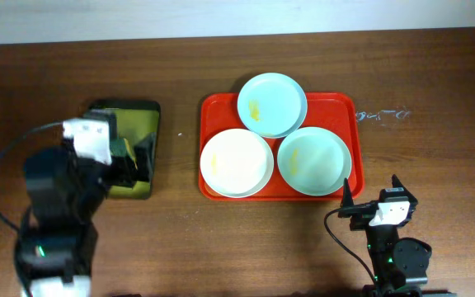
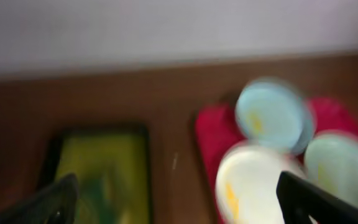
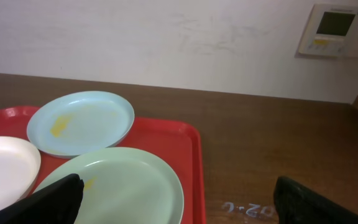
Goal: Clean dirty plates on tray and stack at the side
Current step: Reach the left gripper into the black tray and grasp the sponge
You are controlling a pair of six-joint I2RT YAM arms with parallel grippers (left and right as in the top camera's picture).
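Note:
My left gripper will tilt down and go lower to the sponge's middle in the small dark tray, because the plates have yellow smears.
The red tray lies mid-table with three plates on it. A pale blue plate with a yellow smear sits at the back, a cream-white plate with a yellow smear at the front left, a pale mint plate at the front right. My left gripper is open over the small dark tray, left of the red tray; its wrist view is blurred and shows the plates. My right gripper is open and empty just in front of the red tray's right corner, with the mint plate before it.
A small dark tray with a yellow-green inside lies left of the red tray, with something dark green in it under my left gripper. White chalk marks are on the wood right of the red tray. A wall panel hangs behind.

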